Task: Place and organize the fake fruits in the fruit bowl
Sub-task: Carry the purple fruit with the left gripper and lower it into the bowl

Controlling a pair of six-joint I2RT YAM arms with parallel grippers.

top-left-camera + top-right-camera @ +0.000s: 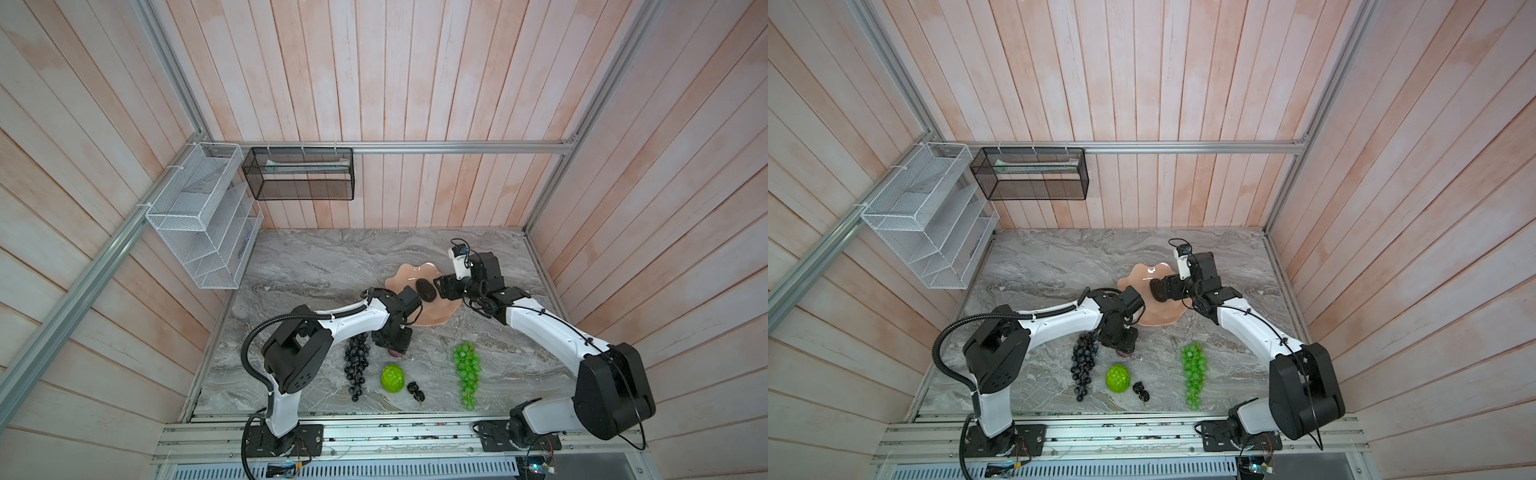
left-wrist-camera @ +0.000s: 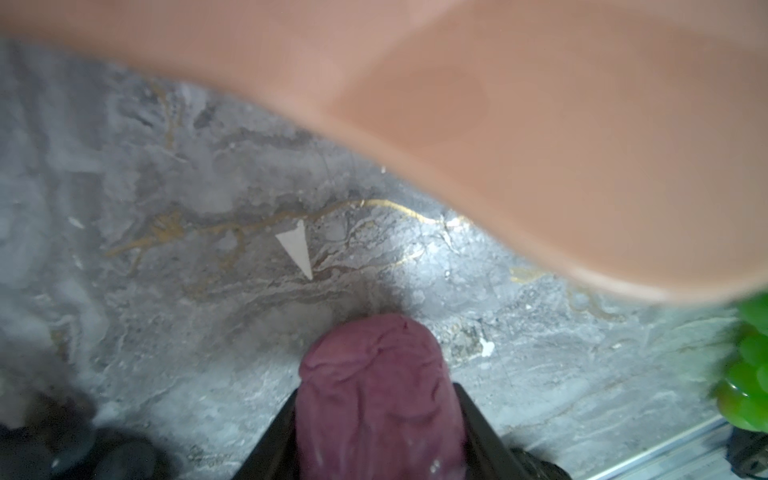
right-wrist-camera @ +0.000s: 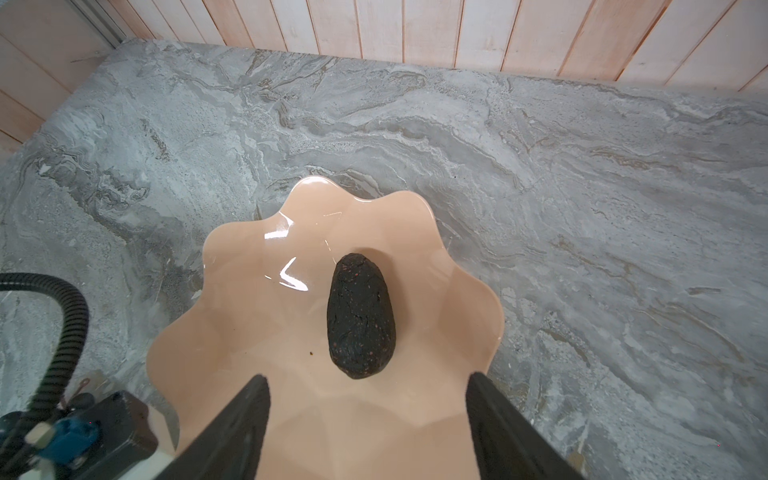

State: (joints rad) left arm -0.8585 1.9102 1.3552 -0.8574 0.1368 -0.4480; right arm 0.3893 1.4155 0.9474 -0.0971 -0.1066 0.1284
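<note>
My left gripper will rise next, cross the bowl's rim and lower to release the fruit on the bare spot (image 1: 1143, 293) beside the dark oval, since the bowl stands outward of it.
The salmon-pink fruit bowl (image 1: 441, 312) (image 1: 1140, 274) stands mid-table, and the dark bumpy oval (image 1: 426, 289) (image 3: 359, 316) lies inside it. My right gripper (image 3: 369, 377) hovers open over the bowl's right side with nothing between its fingers. My left gripper (image 2: 376, 390) points down just in front of the bowl, jaws pressed against both sides of the purple round fruit (image 2: 378, 395) (image 1: 395, 353), which sits on the marble. On the table lie the black-purple grape bunch (image 1: 356, 365), the lime-green lumpy fruit (image 1: 392, 377), the tiny black cluster (image 1: 416, 391) and the bright green grape bunch (image 1: 467, 374).
A white wire basket (image 1: 199, 216) and a black mesh basket (image 1: 299, 174) hang on the walls at the back left. Wooden panel walls close in the marble table. An aluminium rail (image 1: 374, 432) carries both arm bases along the front edge.
</note>
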